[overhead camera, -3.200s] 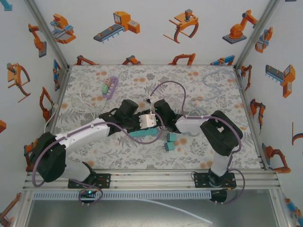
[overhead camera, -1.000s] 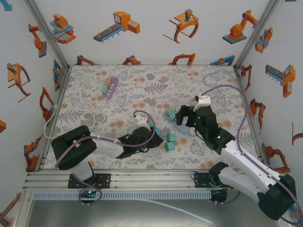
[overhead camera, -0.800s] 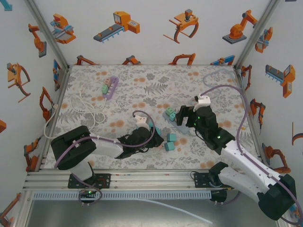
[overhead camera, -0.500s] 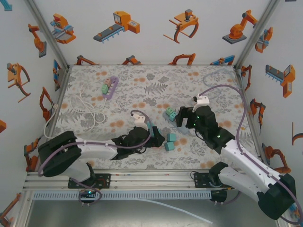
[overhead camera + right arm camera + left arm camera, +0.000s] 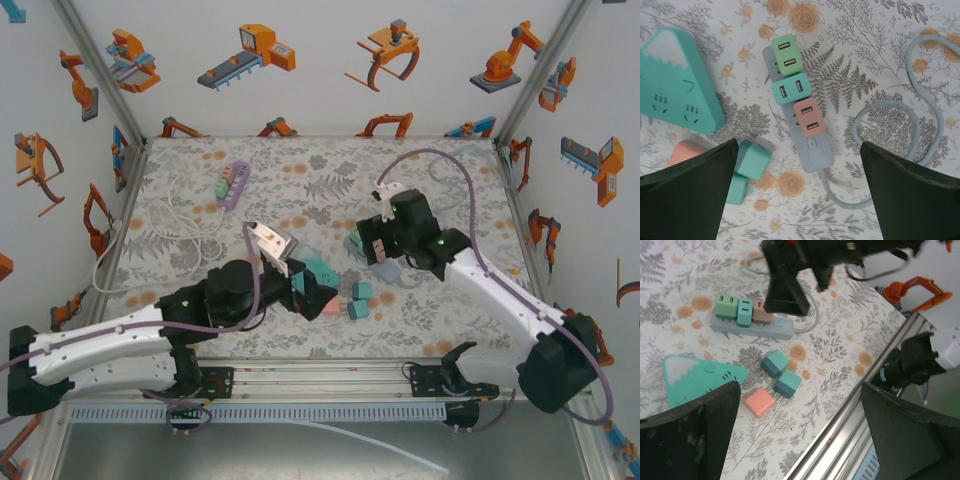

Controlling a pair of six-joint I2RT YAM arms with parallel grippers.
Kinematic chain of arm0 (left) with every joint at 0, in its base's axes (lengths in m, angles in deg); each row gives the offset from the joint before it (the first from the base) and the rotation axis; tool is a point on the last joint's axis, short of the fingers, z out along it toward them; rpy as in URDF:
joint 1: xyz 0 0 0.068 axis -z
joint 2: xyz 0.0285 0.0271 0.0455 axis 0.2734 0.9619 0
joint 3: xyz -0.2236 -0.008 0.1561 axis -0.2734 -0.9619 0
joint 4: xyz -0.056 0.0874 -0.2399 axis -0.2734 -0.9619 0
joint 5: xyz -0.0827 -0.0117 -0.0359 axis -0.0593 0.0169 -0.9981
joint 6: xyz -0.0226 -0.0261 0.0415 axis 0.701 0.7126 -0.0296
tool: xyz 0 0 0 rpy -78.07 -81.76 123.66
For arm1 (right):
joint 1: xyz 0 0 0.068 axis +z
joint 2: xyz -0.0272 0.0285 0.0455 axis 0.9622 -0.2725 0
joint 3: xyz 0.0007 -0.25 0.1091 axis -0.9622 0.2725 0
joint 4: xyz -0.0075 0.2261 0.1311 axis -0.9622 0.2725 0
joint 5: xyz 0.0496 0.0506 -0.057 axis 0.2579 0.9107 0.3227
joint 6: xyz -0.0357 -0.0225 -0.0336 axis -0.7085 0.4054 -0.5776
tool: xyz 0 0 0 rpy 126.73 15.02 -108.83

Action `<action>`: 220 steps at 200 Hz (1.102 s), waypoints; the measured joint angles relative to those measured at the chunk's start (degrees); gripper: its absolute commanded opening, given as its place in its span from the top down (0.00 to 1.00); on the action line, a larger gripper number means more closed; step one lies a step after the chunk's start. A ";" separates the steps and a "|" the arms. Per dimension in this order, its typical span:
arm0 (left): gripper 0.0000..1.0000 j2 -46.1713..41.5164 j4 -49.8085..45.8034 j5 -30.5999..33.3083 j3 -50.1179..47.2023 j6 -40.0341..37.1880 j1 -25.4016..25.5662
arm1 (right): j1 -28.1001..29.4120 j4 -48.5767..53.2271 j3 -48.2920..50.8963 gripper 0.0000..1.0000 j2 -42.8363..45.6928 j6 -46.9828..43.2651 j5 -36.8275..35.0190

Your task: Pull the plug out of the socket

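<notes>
Next, my right gripper lowers open onto the grey power strip at the pink plug (image 5: 379,251) (image 5: 810,117), a finger along each long side of the strip, since nothing lies against those sides there.
A grey power strip (image 5: 812,150) lies on the floral mat with a green plug (image 5: 786,55), a teal plug (image 5: 791,91) and a pink plug (image 5: 808,118) seated in it. My right gripper (image 5: 800,197) (image 5: 366,243) hovers open above that strip, nothing between its fingers. A teal triangular socket (image 5: 700,377) (image 5: 677,102) lies beside it with no plug in it. Two loose teal plugs (image 5: 775,363) (image 5: 788,383) and a loose pink one (image 5: 760,401) rest near it. My left gripper (image 5: 800,440) (image 5: 312,290) hangs open and empty above the triangular socket.
A purple power strip (image 5: 233,185) with plugs lies at the back left, a white cable (image 5: 180,225) coiled near it. The grey strip's cord (image 5: 912,150) loops to the right. The aluminium front rail (image 5: 860,415) runs close to the loose plugs.
My left gripper opened, let go and rose above the teal triangular socket, its arm swung outward. My right gripper moved right over the grey strip and opened wider.
</notes>
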 measured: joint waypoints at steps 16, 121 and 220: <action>0.03 -2.12 -4.87 -2.78 1.53 -3.28 0.28 | -0.94 2.47 -3.30 0.01 -5.16 -3.67 1.11; 0.03 2.05 -18.38 1.31 5.07 -7.76 -3.26 | -2.36 4.11 -5.16 0.36 -26.49 -17.40 3.93; 0.03 6.78 -15.58 -9.46 4.96 -7.74 -21.09 | -2.69 2.21 -4.96 0.63 -27.74 -28.72 9.51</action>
